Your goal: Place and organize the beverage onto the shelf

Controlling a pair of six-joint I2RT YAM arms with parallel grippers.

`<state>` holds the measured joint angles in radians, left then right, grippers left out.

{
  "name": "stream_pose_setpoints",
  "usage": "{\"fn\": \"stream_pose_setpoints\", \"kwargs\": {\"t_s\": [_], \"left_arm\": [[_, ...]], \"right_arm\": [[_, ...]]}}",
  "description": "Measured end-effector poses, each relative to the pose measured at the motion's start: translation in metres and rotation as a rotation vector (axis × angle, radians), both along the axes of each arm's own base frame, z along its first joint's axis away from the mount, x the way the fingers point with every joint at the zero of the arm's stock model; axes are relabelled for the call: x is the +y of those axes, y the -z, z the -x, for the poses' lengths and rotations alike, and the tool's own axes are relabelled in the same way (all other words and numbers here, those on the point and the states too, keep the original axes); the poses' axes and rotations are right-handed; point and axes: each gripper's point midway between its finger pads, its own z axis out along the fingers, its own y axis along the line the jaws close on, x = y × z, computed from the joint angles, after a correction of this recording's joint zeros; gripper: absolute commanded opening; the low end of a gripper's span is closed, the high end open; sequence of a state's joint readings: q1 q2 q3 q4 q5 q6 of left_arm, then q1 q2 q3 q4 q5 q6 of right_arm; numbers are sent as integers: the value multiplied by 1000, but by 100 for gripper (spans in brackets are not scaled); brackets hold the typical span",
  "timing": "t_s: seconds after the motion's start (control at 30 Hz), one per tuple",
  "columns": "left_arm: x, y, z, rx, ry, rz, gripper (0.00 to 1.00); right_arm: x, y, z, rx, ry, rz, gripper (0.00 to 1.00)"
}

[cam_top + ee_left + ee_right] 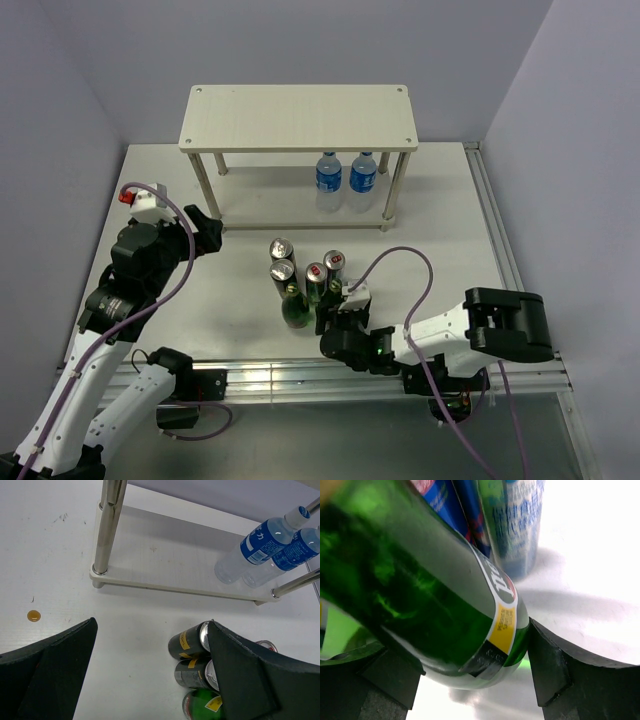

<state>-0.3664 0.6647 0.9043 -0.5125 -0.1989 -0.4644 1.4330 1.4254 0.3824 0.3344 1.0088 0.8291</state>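
Note:
The lower board's part [265, 197] beside the water bottles is empty. My right gripper will next lift its green bottle outward, then lower it and let go of it there.
The beverage stands in a tight cluster on the table before the shelf [298, 117]: two black cans [282, 248] [283, 270], two blue-silver-red cans [334, 262] [315, 274], and a green bottle [295, 308]. My right gripper [330, 305] reaches in from the right. In the right wrist view its fingers [547, 665] press both sides of a second green bottle [420, 595] near its base, with a blue can [515, 520] just behind. My left gripper [205, 232] [152, 625] hangs open left of the cluster, the black cans [187, 641] by its right finger.
Two water bottles with blue labels [328, 180] [362, 180] stand on the right end of the shelf's lower board [165, 555]. A metal shelf leg [107, 527] is close ahead of my left gripper. Walls enclose the table at back, left and right.

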Motion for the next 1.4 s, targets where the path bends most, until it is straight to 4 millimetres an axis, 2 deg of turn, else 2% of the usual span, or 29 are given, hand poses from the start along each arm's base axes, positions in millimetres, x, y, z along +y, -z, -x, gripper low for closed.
{"fn": "stream_pose_setpoints", "kwargs": {"t_s": [0.17, 0.27, 0.4, 0.53, 0.67, 0.77, 1.0, 1.07, 1.2, 1.4], "left_arm": [[0, 0, 0, 1, 0, 0, 99], [0, 0, 0, 1, 0, 0, 99], [0, 0, 0, 1, 0, 0, 99], [0, 0, 0, 0, 0, 0, 99], [0, 0, 0, -1, 0, 1, 99], [0, -1, 1, -6, 0, 2, 99], [1, -3, 2, -11, 0, 4, 99], [1, -3, 2, -13, 0, 5, 99], [1, -4, 3, -14, 0, 5, 99], [1, -4, 3, -18, 2, 7, 99]], "right_arm": [[-6, -5, 25, 41, -29, 66, 0], [-3, -26, 38, 49, -52, 62, 0], [10, -76, 45, 15, -70, 2, 0], [27, -130, 41, -52, -89, -56, 0], [41, -167, 35, -125, -132, -60, 0], [50, -185, 18, -153, -147, -44, 0], [74, -216, -57, -198, -87, 10, 0], [82, -219, -73, -202, -87, 27, 0], [95, -217, -100, -198, -90, 61, 0], [108, -197, -139, -170, -91, 108, 0]]}}
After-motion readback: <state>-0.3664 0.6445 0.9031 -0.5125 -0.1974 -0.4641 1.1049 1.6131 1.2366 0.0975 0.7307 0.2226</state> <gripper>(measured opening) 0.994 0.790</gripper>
